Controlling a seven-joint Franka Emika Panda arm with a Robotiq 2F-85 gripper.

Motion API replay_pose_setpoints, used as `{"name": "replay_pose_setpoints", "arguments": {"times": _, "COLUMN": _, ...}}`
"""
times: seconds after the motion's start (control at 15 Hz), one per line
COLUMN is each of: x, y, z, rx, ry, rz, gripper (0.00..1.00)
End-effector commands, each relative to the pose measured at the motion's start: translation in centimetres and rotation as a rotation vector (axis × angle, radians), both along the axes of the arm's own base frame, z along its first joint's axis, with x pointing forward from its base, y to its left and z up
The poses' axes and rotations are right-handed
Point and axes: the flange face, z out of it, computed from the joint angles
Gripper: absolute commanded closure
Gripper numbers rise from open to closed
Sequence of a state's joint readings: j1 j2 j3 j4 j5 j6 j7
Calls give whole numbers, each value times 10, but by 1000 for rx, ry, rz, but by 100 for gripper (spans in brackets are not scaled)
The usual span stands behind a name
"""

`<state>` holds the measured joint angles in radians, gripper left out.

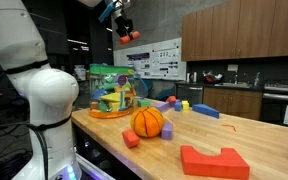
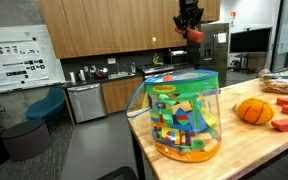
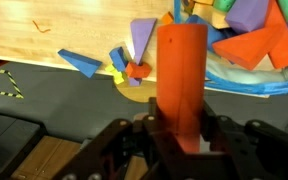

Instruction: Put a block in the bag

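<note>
The long red-orange block point(image 3: 182, 75) still hangs high beside the clear bag's open top, so my gripper will lower and shift over the opening.
My gripper point(image 1: 127, 33) is high above the table, shut on the long red-orange block point(image 3: 182, 75). The block also shows in both exterior views point(image 1: 131, 38) point(image 2: 194, 35), sticking out below the fingers. The clear bag point(image 1: 111, 92) with green rim and orange base stands on the wooden table, full of coloured blocks; it is large in an exterior view point(image 2: 184, 115). The gripper point(image 2: 190, 22) hangs above and slightly beyond the bag's rim. In the wrist view the bag's open top point(image 3: 249, 45) lies past the block, to the right.
An orange ball point(image 1: 147, 122) point(image 2: 254, 110), a small red cube point(image 1: 131, 139), a big flat red block with a curved notch point(image 1: 214, 161), and blue point(image 1: 205, 110), purple and yellow blocks lie on the table point(image 1: 254, 135). The robot's white base point(image 1: 64, 164) stands at the table's end.
</note>
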<state>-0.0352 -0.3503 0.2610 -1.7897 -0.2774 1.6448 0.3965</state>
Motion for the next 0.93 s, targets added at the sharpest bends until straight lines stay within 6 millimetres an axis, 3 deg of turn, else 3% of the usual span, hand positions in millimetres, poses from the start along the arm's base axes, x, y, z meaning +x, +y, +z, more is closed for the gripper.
{"name": "replay_pose_setpoints", "arguments": {"times": 0.0, "x": 8, "y": 35, "z": -22, "rx": -67, "ry": 60, "rz": -9, "gripper": 86}}
{"name": "replay_pose_setpoints", "arguments": {"times": 0.27, "x": 13, "y": 79, "z": -71, "rx": -92, "ry": 138, "rz": -47, "gripper": 86}}
{"name": "replay_pose_setpoints", "arguments": {"times": 0.6, "x": 6, "y": 137, "z": -120, "rx": 4, "ry": 246, "rz": -104, "gripper": 86}}
{"name": "replay_pose_setpoints", "arguments": {"times": 0.87, "x": 3, "y": 149, "z": -145, "rx": 147, "ry": 316, "rz": -206, "gripper": 86}}
